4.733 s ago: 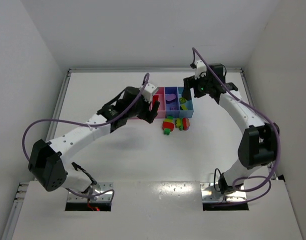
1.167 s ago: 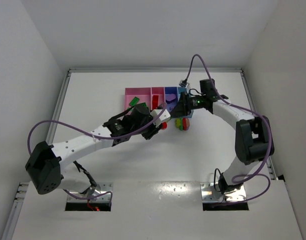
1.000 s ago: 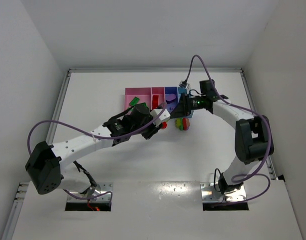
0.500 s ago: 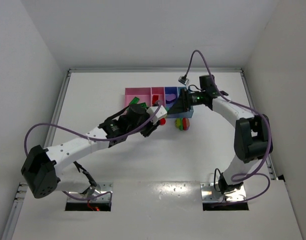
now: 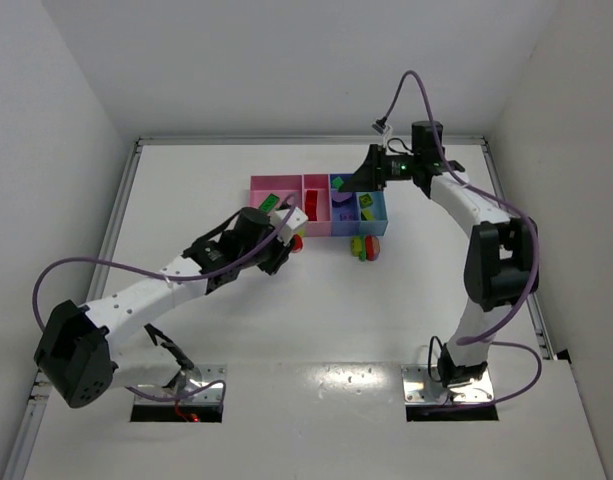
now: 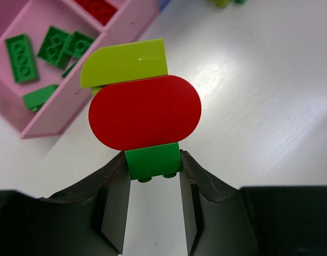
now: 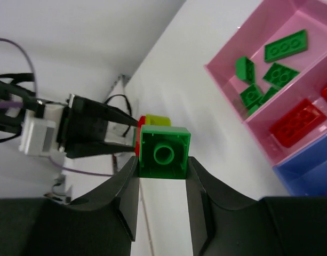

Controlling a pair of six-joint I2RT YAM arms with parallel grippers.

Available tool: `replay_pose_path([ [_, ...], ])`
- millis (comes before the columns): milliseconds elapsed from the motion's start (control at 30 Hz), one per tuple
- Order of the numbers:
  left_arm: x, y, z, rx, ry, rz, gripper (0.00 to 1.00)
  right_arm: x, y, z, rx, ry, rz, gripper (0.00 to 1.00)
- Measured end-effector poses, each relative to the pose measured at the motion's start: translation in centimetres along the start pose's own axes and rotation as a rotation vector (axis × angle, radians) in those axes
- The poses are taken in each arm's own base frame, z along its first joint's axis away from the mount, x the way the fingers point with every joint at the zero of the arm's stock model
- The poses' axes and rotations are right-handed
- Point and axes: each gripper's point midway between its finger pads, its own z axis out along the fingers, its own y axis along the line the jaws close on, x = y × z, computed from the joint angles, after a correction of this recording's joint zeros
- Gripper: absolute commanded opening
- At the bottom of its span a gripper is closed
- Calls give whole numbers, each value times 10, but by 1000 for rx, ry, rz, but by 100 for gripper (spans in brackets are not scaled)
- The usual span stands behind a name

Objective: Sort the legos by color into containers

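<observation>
I will move my right gripper to the left in the top view, lower it there and let go of the single green lego, because the wide pink bin has green plates in it.
My left gripper (image 6: 152, 164) is shut on the green bottom block of a lego stack (image 6: 144, 112) with a red rounded piece and a yellow-green piece above it. In the top view it (image 5: 292, 240) hovers just in front of the containers (image 5: 259, 187). My right gripper (image 7: 163, 160) is shut on a single green lego (image 7: 164, 152), raised over the blue-violet bin (image 5: 343, 207). The wide pink bin (image 7: 227, 58) holds several green plates, and the narrow pink bin (image 7: 318, 133) holds red pieces. Another mixed stack (image 5: 364, 247) lies on the table in front of the light blue bin.
The white table (image 5: 316, 310) is walled on three sides. The bin row sits near the back centre. Both arms reach inward toward it, and purple cables loop above each arm.
The two grippers were together at the stack in front of the bins. Now the left has drawn back leftward with its stack, and the right has lifted toward the back with the green block.
</observation>
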Motion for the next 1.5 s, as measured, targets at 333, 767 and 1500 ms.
replay_pose_path([
  [333,-37,137,-40,-356,-110,-225,4,-20,-36,90,212,60,-170,0],
  [767,-47,168,-57,-410,-156,-285,4,45,-124,158,392,205,-112,30],
  [1500,-49,124,-38,-140,-153,-171,4,24,8,110,-178,177,-46,77],
])
